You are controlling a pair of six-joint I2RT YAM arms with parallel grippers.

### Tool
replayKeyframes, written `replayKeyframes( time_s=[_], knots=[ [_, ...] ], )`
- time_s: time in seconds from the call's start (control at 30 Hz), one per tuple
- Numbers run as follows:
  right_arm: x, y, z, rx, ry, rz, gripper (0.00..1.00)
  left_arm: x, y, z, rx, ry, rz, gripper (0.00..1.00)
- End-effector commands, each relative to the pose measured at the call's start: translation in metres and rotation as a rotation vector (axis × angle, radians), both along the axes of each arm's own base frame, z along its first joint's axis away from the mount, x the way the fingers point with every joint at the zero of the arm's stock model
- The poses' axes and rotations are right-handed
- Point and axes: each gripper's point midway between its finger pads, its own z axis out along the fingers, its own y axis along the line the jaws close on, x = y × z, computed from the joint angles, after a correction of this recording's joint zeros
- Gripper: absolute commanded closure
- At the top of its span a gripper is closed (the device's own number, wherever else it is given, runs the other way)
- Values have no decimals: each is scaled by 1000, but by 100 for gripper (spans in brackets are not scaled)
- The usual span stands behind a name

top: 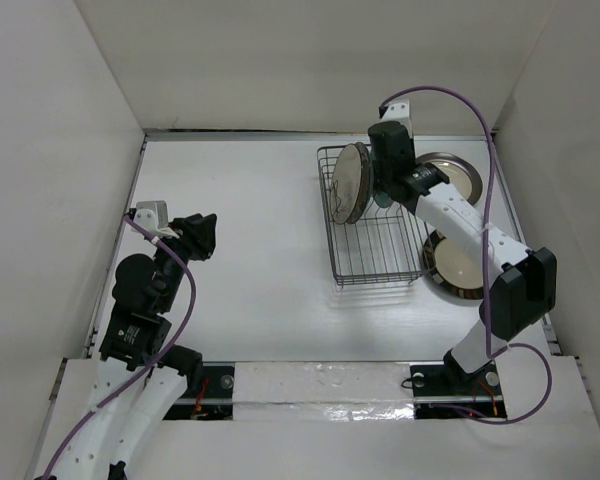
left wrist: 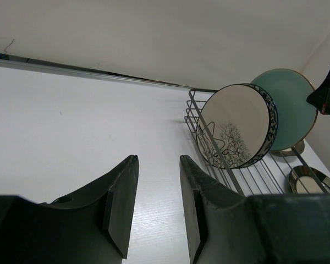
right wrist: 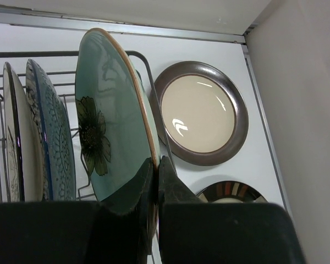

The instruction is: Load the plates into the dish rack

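My right gripper moves down and shifts the pale green flower plate (right wrist: 110,115) to the left next, since it still hangs high in the rack, with a gap beside the patterned plate.
The grey wire dish rack (top: 380,250) stands right of centre. A cream tree-print plate (left wrist: 236,126) and a blue patterned plate (right wrist: 49,143) stand upright at its far end. My right gripper (right wrist: 157,162) is shut on the rim of the pale green flower plate (right wrist: 110,115), holding it upright over the rack behind those two (top: 379,196). Two beige dark-rimmed plates lie flat on the table right of the rack, one far (top: 455,178) and one near (top: 455,268). My left gripper (left wrist: 158,160) is open and empty, high over the table at the left (top: 202,237).
White walls enclose the table on the left, back and right; the right wall is close to the beige plates. The near half of the rack (left wrist: 264,176) holds no plates. My right arm's purple cable (top: 492,190) loops above the rack.
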Motion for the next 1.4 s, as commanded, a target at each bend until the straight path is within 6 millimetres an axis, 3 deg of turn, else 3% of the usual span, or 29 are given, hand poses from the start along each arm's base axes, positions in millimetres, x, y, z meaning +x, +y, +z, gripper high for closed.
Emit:
replayKeyframes(
  time_s=[0.0, 0.13, 0.43, 0.6, 0.77, 1.13, 1.23, 1.37],
  knots=[
    [7, 3, 65, 98, -192, -35, 100, -1, -3, 8, -17, -37, -16, 67],
    [0, 1, 89, 131, -238, -20, 100, 0, -2, 7, -15, -31, -10, 67],
    [4, 11, 80, 196, -213, 29, 100, -2, -3, 9, -19, -40, -16, 67],
    [10, 15, 49, 178, -154, 23, 100, -1, -3, 7, -18, -37, -15, 67],
    [10, 12, 34, 140, -136, -14, 100, 0, -3, 6, -18, -32, -16, 67],
    [9, 37, -11, 144, -91, -10, 100, 1, -4, 4, -15, -23, -18, 67],
    [9, 38, -21, 189, -86, 2, 92, 2, -6, 3, -14, -19, -23, 67],
    [7, 39, -24, 264, -93, 46, 73, 2, -7, 2, -16, -17, -29, 67]
  ],
)
